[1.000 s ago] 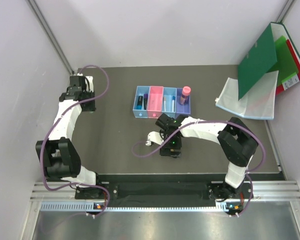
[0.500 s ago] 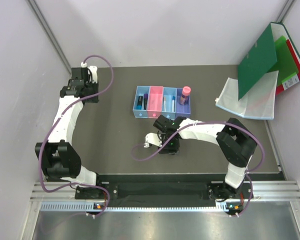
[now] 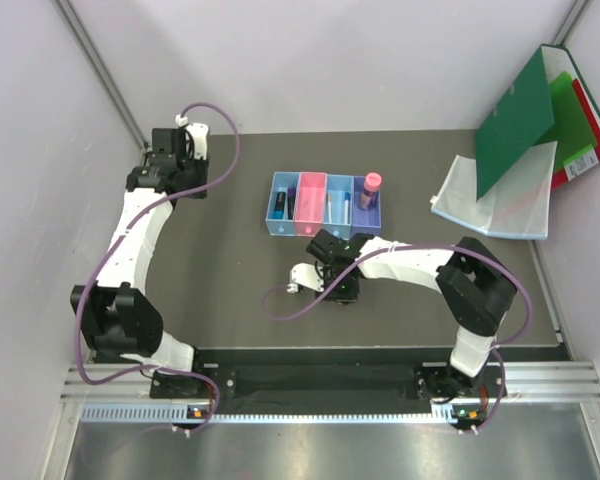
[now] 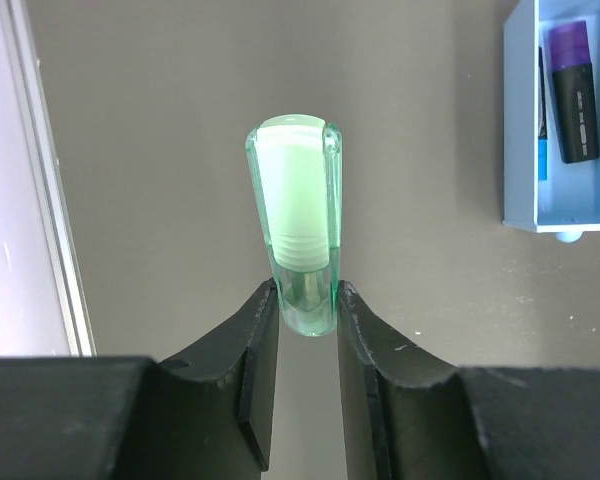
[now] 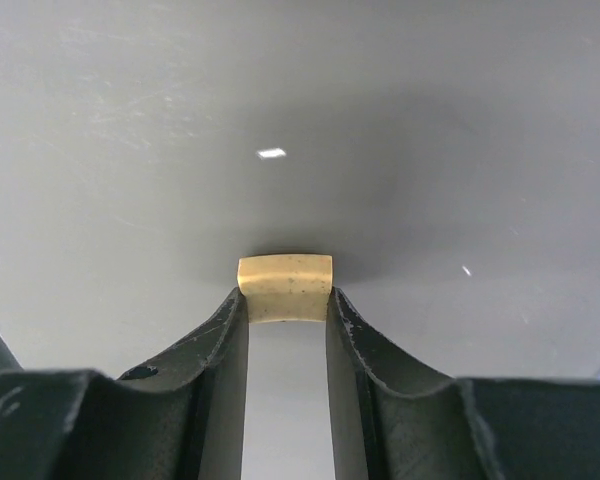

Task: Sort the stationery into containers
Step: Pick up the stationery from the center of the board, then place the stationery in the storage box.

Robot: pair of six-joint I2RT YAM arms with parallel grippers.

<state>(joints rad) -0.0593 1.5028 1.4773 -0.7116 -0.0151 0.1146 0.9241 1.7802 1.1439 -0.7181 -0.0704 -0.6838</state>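
I will move my left gripper to the right in the top view and down into the pink bin to let go of the green tube, because that bin is empty.
My left gripper (image 4: 306, 300) is shut on the bottom end of a translucent green tube with a white core (image 4: 298, 200), held above the dark table at the far left (image 3: 175, 150). My right gripper (image 5: 285, 305) is shut on a tiny orange-tan block (image 5: 285, 278) low at the table, just in front of the bins (image 3: 340, 287). The row of four light blue and pink bins (image 3: 325, 228) sits mid-table. A pink-capped tube (image 3: 372, 187) stands in the right-most bin. The left-most bin (image 4: 520, 150) holds a purple-capped marker (image 4: 572, 100) and a blue pen (image 4: 544, 150).
Big green and red folders (image 3: 540, 110) lean at the far right, over a clear plastic sleeve (image 3: 490, 200). A metal rail (image 4: 45, 200) and the wall run close by the left gripper. A purple cable (image 3: 290, 305) runs along the right arm, above the table.
My left gripper has moved farther back and to the right with the green tube. My right gripper has shifted slightly left and toward the bins.
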